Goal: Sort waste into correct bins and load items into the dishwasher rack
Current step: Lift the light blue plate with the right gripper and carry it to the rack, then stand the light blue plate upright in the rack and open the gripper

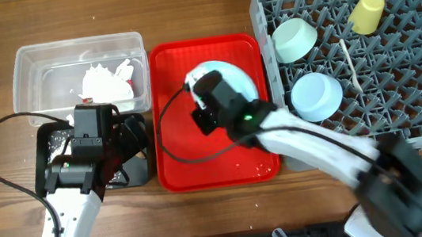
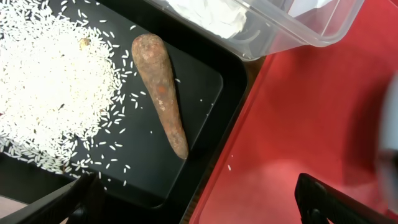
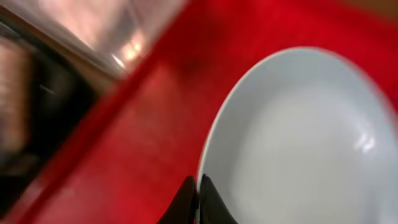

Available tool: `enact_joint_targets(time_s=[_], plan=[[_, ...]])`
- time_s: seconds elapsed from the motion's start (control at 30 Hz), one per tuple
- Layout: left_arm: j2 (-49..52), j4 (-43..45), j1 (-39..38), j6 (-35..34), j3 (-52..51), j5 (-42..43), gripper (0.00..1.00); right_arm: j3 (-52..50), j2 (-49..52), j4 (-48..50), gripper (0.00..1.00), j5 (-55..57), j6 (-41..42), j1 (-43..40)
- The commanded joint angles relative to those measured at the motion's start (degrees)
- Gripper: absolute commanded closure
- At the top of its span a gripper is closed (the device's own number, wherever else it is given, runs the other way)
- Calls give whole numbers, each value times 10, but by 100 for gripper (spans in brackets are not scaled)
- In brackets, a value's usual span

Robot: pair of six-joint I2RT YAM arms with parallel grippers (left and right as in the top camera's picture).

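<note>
The right gripper lifts over the bowls and yellow cup next, turns the plate upright, lowers and releases it, since only the white spoon (image 1: 350,63) occupies the slots between them.
My right gripper (image 1: 195,84) (image 3: 198,193) is shut on the left rim of the light blue plate (image 1: 239,74) (image 3: 298,143), which is held up above the red tray (image 1: 177,166). My left gripper (image 1: 127,140) (image 2: 205,205) is open and empty over the black bin's right edge. The black bin (image 1: 139,174) (image 2: 186,81) holds the brown tapered root (image 2: 161,93) and a spread of rice crumbs (image 2: 50,81). The clear bin (image 1: 29,58) (image 2: 280,34) holds crumpled white tissue (image 1: 103,81). The grey rack (image 1: 416,103) holds the pale green bowl (image 1: 295,39), small blue bowl (image 1: 316,96), yellow cup (image 1: 366,13) and white spoon (image 1: 350,63).
The red tray (image 2: 298,112) (image 3: 155,124) lies between the two bins and the rack, a narrow gap from the black bin's side. A stray rice grain lies on it. My right arm stretches across the rack's front left corner. Bare wooden table surrounds everything.
</note>
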Motion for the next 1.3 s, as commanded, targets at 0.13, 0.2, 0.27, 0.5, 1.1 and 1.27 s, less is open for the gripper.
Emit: enact_joint_targets(time_s=[0.13, 0.2, 0.27, 0.5, 1.1, 1.27], plan=[[1, 2, 4, 2, 0, 5, 0, 3, -252, -64, 96, -144, 33, -85], [1, 2, 4, 2, 0, 5, 0, 3, -289, -76, 96, -224, 36, -147], [1, 2, 4, 2, 0, 5, 0, 3, -316, -89, 96, -332, 63, -256], [1, 2, 4, 2, 0, 5, 0, 3, -282, -94, 96, -623, 63, -559], [1, 2, 4, 2, 0, 5, 0, 3, -66, -78, 96, -675, -23, -698], [1, 2, 4, 2, 0, 5, 0, 3, -66, -80, 88, -637, -30, -698]])
